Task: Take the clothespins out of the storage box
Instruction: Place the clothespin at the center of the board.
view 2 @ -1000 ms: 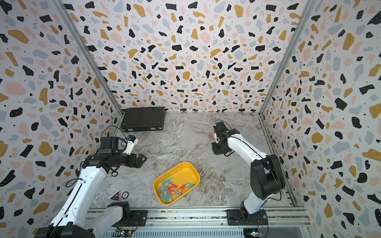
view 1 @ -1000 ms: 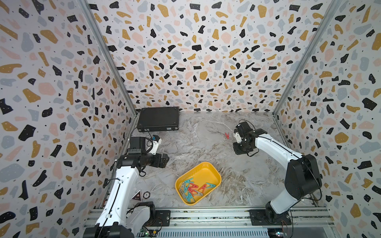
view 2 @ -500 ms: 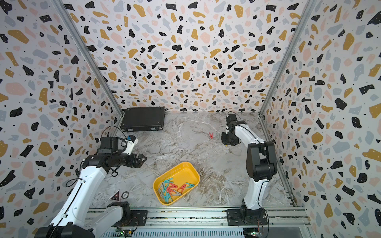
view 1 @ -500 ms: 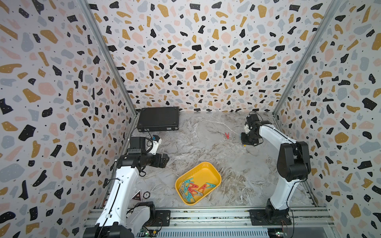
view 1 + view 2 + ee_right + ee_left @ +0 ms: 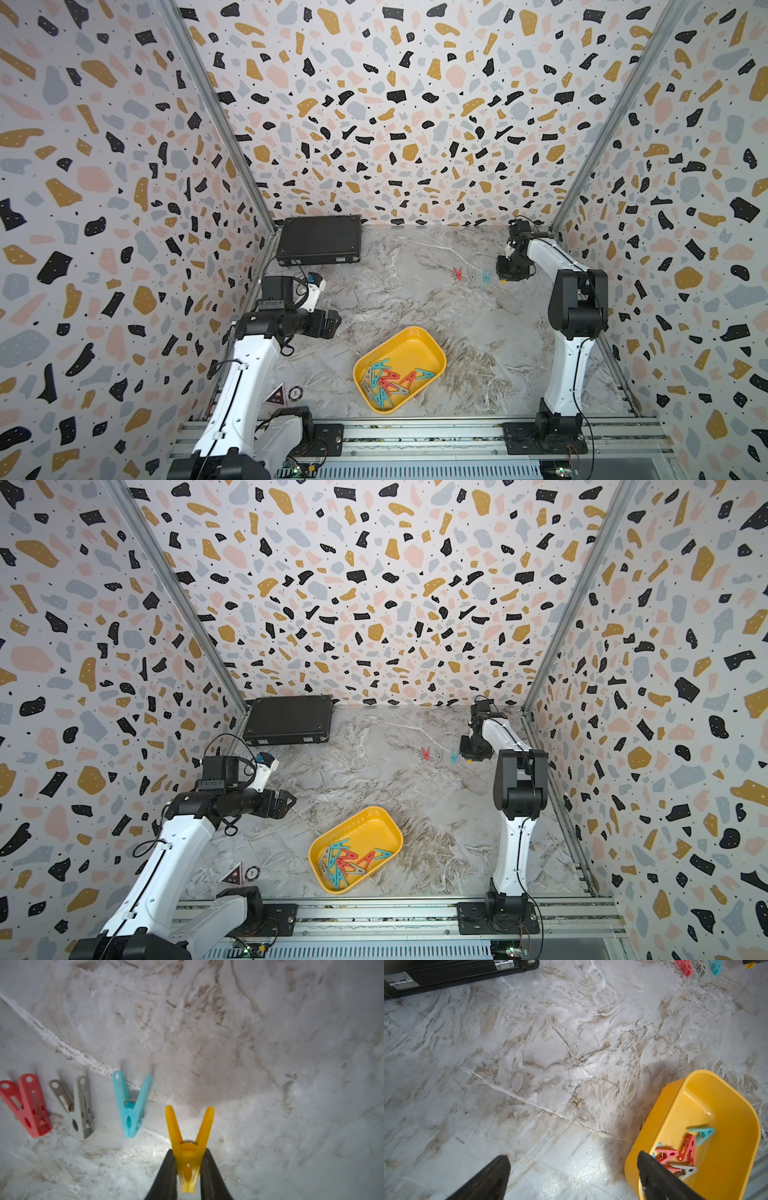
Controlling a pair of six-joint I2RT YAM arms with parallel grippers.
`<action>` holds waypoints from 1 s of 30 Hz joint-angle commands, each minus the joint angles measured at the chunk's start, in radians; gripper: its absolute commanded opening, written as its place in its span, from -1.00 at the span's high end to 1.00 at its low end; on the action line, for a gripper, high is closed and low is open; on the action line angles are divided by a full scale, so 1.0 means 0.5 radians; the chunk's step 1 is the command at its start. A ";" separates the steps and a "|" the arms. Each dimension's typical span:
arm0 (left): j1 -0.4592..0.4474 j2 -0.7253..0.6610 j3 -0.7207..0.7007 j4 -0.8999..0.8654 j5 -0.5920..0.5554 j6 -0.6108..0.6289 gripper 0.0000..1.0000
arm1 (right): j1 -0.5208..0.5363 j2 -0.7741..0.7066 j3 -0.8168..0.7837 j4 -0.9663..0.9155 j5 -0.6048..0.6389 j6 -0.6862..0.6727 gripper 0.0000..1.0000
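Observation:
The empty spot on the bare tabletop [image 5: 194, 1095] beside the teal clothespin continues the row, so my right gripper should go down and release the yellow clothespin there.
The yellow storage box [image 5: 409, 347] [image 5: 365, 827] [image 5: 716, 1109] lies on the marble table near the front, with several teal, red and grey clothespins [image 5: 388, 380] [image 5: 345, 860] [image 5: 687, 1147] in its near end. At the back right, a red clothespin [image 5: 457, 273] [image 5: 29, 1103], a grey one [image 5: 471, 274] [image 5: 76, 1105] and a teal one [image 5: 486, 276] [image 5: 131, 1103] lie in a row on the table. Just right of that row, my right gripper [image 5: 505, 279] [image 5: 188, 1153] is shut on a yellow clothespin [image 5: 188, 1130], low over the table. My left gripper [image 5: 332, 322] [image 5: 573, 1156] hangs open and empty, left of the box.
A flat black case [image 5: 319, 240] [image 5: 289, 720] [image 5: 446, 974] lies in the back left corner. Patterned walls close in three sides. A metal rail [image 5: 415, 436] carrying both arm bases runs along the front, with a triangular sticker [image 5: 276, 395] beside the left base.
My right gripper has moved rightward along the back of the table with the yellow clothespin, uncovering the grey and teal ones. The left arm has not moved.

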 commanded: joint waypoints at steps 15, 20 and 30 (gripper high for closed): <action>-0.003 -0.005 -0.026 0.025 0.031 0.011 -1.00 | -0.024 0.304 0.363 -0.227 0.057 -0.055 0.62; -0.003 -0.007 -0.025 0.025 0.031 0.012 -1.00 | -0.025 0.342 0.399 -0.241 0.067 -0.050 0.61; -0.001 -0.007 -0.025 0.022 0.031 0.011 -1.00 | -0.025 0.234 0.365 -0.244 0.033 -0.030 0.31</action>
